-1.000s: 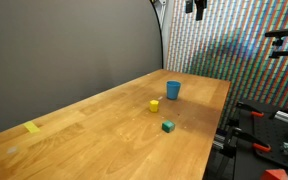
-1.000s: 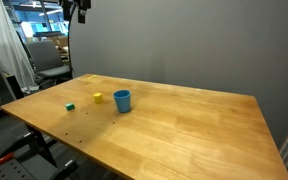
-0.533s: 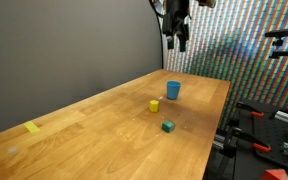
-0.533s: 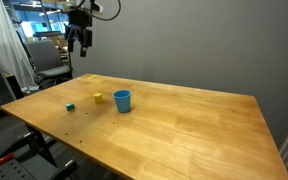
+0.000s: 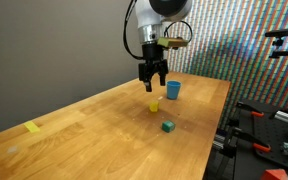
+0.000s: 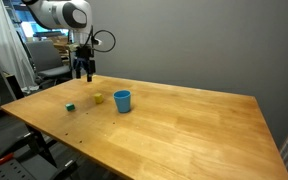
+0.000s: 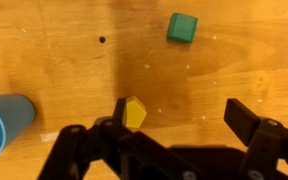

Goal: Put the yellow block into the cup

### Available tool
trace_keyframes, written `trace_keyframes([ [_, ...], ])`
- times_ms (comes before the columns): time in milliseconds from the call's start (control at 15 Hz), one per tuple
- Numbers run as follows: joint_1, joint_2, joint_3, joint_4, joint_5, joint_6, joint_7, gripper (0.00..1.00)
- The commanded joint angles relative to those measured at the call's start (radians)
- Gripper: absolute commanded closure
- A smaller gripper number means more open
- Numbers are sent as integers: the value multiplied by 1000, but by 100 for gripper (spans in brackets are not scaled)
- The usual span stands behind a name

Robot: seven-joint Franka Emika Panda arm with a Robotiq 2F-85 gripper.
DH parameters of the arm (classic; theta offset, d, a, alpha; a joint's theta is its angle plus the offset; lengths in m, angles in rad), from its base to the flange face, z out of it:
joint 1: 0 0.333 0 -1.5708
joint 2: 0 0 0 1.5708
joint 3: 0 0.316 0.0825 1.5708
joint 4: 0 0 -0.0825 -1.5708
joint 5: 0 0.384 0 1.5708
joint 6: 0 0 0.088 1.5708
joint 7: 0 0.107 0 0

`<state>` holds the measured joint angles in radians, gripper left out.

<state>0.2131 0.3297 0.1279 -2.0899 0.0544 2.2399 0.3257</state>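
Note:
I will next lower my gripper over the yellow block (image 5: pixel 154 104) (image 7: pixel 134 112) while moving it to the left in the wrist view, because the block is below it and toward that side.
The yellow block (image 5: pixel 154 104) lies on the wooden table, with the blue cup (image 5: pixel 173 90) a short way beyond it. Both show again in an exterior view, block (image 6: pixel 98 98) and cup (image 6: pixel 122 100). My gripper (image 5: pixel 152 86) hangs open and empty above the table, over the yellow block. In the wrist view the gripper (image 7: pixel 179 118) is wide open. The yellow block (image 7: pixel 134 112) sits by its left finger, and the cup (image 7: pixel 4 122) is at the left edge.
A green block (image 5: pixel 168 126) lies near the table's edge, and shows in an exterior view (image 6: pixel 71 106) and the wrist view (image 7: pixel 182 27). A flat yellow tape-like piece (image 5: pixel 32 127) lies far along the table. Office chairs and equipment stand around the table.
The arm has swung down from high above the table's far end, and the gripper now hangs low over the yellow block. The blocks and cup have not moved.

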Motion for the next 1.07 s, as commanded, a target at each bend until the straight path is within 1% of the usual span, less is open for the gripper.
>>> trace_keyframes([
  [0, 62, 48, -55, 37, -155, 36, 156, 0],
  [133, 82, 63, -79, 35, -222, 37, 224, 0],
  [267, 90, 76, -92, 31, -245, 42, 274, 0],
  [533, 89, 121, -97, 32, -241, 61, 326, 0],
  [800, 86, 179, -99, 46, -225, 98, 345, 0],
  [1000, 93, 223, -114, 64, -234, 129, 361, 0],
])
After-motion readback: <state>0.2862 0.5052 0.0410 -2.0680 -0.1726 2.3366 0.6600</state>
